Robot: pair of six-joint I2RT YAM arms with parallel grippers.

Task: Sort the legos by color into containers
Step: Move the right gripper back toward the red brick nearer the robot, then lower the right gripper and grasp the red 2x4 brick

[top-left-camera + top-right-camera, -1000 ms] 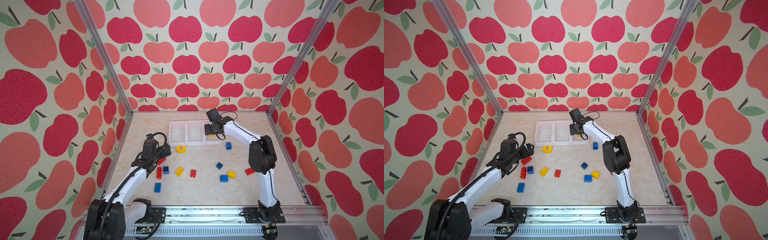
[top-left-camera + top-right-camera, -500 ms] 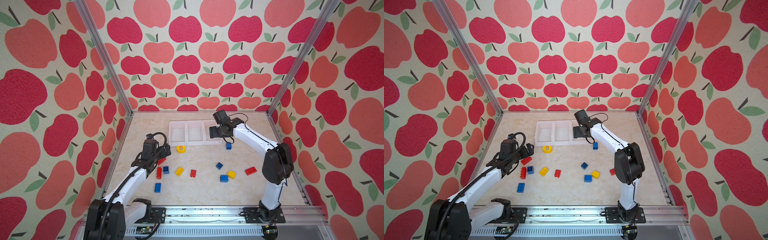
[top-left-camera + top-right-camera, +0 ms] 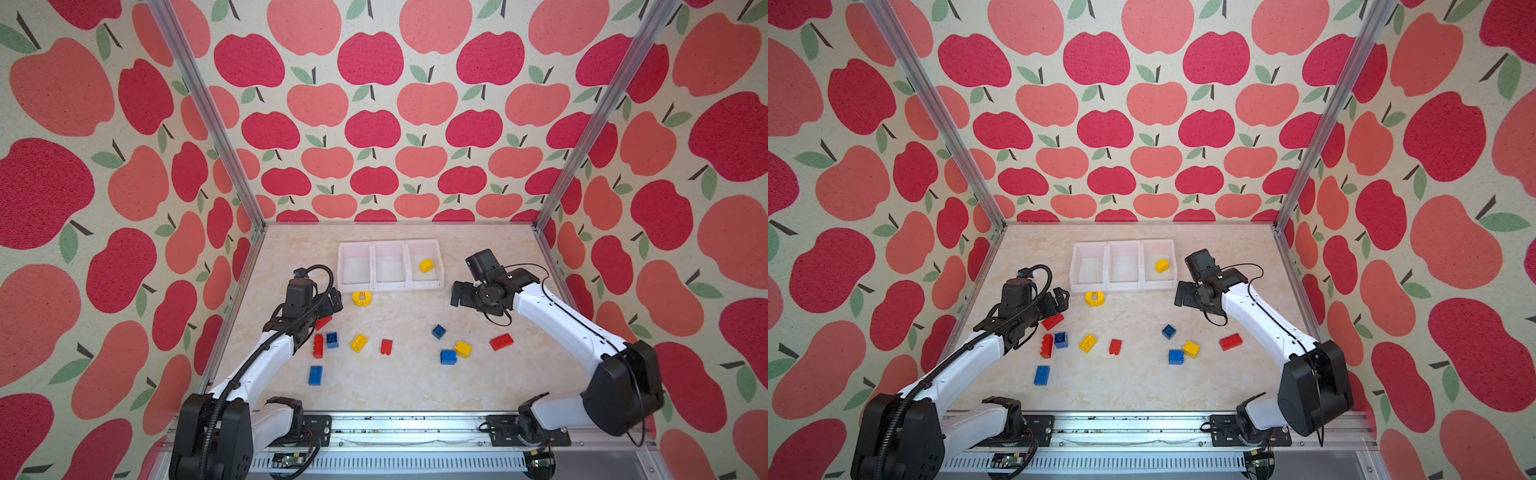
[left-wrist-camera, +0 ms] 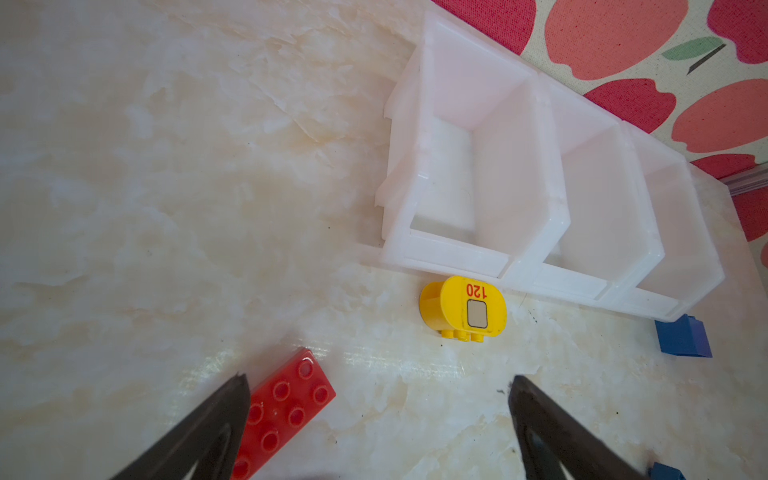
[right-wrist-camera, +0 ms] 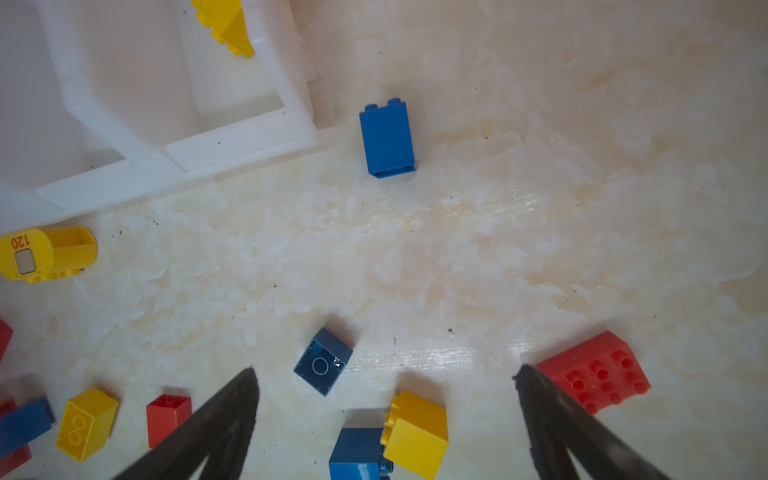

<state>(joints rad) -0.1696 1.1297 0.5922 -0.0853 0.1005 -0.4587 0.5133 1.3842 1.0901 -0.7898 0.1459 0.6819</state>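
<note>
The red lego lies slanted to my open fingers. Next I will turn my right gripper to fit around the red lego's long sides and move back and down over its studded middle (image 3: 501, 341) (image 5: 597, 372).
Three joined white containers (image 3: 356, 286) stand at the back; a yellow lego (image 3: 426, 264) lies in the rightmost one. Red, blue and yellow legos lie scattered in front. My left gripper (image 3: 334, 301) is open and empty, low over a red lego (image 4: 286, 411) that lies by one finger. In front of the containers lies a round yellow piece (image 4: 463, 307). My right gripper (image 3: 459, 293) is open and empty, right of the containers. In its wrist view a small blue lego (image 5: 323, 360), a yellow lego (image 5: 417, 432) and a red lego (image 5: 594, 376) lie below it.
A blue lego (image 5: 387, 139) lies on its side by the containers' right front corner. More legos sit left of centre: red (image 3: 318, 345), blue (image 3: 331, 339), yellow (image 3: 358, 343), red (image 3: 386, 346), blue (image 3: 315, 375). Apple-patterned walls and metal posts enclose the table.
My right gripper has drawn back from over the rightmost container toward the right and opened wider; the yellow lego now lies in that container. The left arm has not moved.
</note>
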